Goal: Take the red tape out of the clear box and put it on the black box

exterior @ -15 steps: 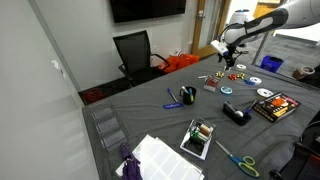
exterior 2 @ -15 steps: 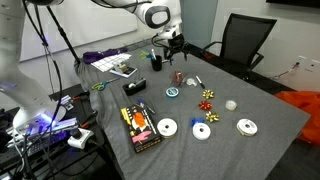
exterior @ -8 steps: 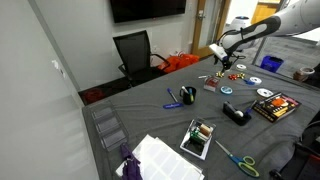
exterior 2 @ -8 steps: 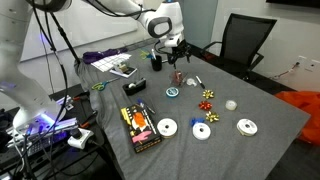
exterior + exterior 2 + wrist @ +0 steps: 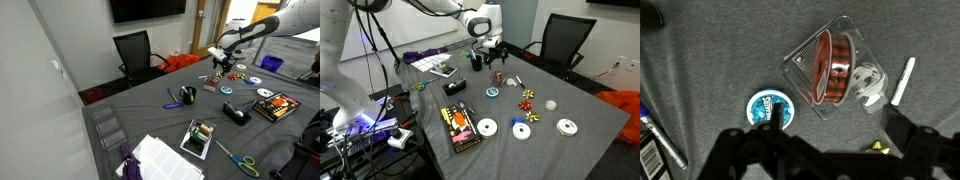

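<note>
The red tape stands on edge inside the clear box. Next, my gripper lowers to the box and sets its open fingers astride the red tape's closest end [image 5: 832, 92].
The red tape [image 5: 831, 66] stands on edge inside the small clear box [image 5: 800, 62], next to a white roll [image 5: 869, 84]. The clear box also shows in both exterior views [image 5: 211, 87] [image 5: 499, 77]. My gripper [image 5: 825, 150] is open and empty, and hovers just above the clear box [image 5: 221, 64] [image 5: 495, 58]. Its two dark fingers frame the bottom of the wrist view. The black box [image 5: 277, 106] [image 5: 459, 125], with a red and orange picture on top, lies flat on the grey table some way from the clear box.
A blue round tin [image 5: 770, 106] [image 5: 492, 93] and a white pen [image 5: 902, 80] lie beside the clear box. Discs [image 5: 486, 127], gift bows [image 5: 528, 97], a chunky black gadget [image 5: 237, 114], a white-rimmed container [image 5: 199, 138] and scissors [image 5: 237, 158] are spread over the table.
The gripper has come down a little toward the clear box and has barely moved in the last half second. It stays open.
</note>
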{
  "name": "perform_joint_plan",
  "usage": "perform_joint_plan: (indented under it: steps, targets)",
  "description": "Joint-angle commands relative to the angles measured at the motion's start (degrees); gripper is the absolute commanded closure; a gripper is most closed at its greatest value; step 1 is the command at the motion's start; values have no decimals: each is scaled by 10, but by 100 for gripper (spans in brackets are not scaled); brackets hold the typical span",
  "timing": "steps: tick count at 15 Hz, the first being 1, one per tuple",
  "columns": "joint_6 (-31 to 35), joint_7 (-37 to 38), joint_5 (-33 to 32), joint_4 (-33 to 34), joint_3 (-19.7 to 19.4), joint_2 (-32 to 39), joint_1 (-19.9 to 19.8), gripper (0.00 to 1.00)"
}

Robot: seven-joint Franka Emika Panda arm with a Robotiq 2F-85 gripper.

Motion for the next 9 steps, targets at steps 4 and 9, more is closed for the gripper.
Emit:
perform_joint_plan:
  steps: [4, 9]
  targets:
    - [9, 8, 4, 4, -8, 9, 7, 0]
    - [4, 45, 5, 45, -11, 55, 10, 0]
